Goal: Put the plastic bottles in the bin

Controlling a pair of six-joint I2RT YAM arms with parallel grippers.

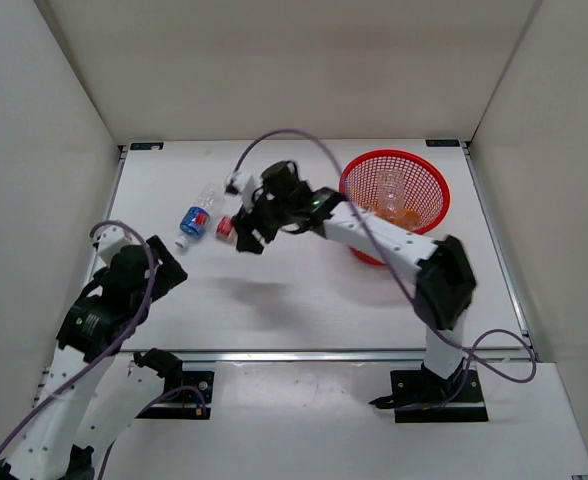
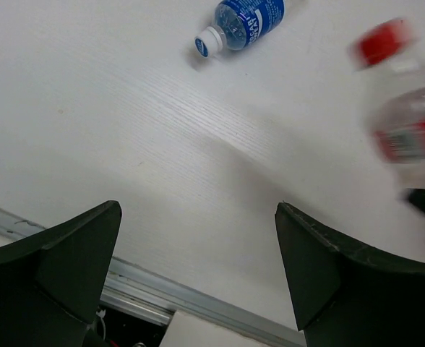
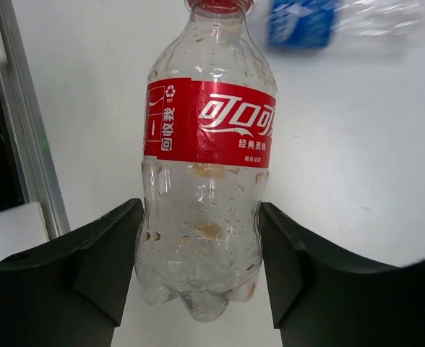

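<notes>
My left gripper needs to move outward and down onto the label's far edge (image 1: 204, 206) and close, because the blue-labelled bottle is on the table outside the bin (image 1: 359, 165).
My right gripper (image 1: 246, 232) (image 3: 200, 267) is shut on the base of a clear bottle with a red label and red cap (image 3: 205, 166) (image 1: 226, 227). It holds the bottle left of the bin; the bottle shows blurred in the left wrist view (image 2: 408, 108). A blue-labelled clear bottle (image 1: 196, 215) (image 2: 245, 18) (image 3: 303, 22) lies on the table just beyond. The round red mesh bin (image 1: 359, 165) stands at the back right, with a clear bottle (image 1: 389, 185) and an orange one (image 1: 407, 212) inside. My left gripper (image 1: 169, 262) (image 2: 198, 217) hangs open and empty near the front left.
White walls close the table on three sides. A metal rail (image 2: 147, 289) runs along the near edge below my left gripper. A purple cable (image 1: 314, 150) arcs over the right arm.
</notes>
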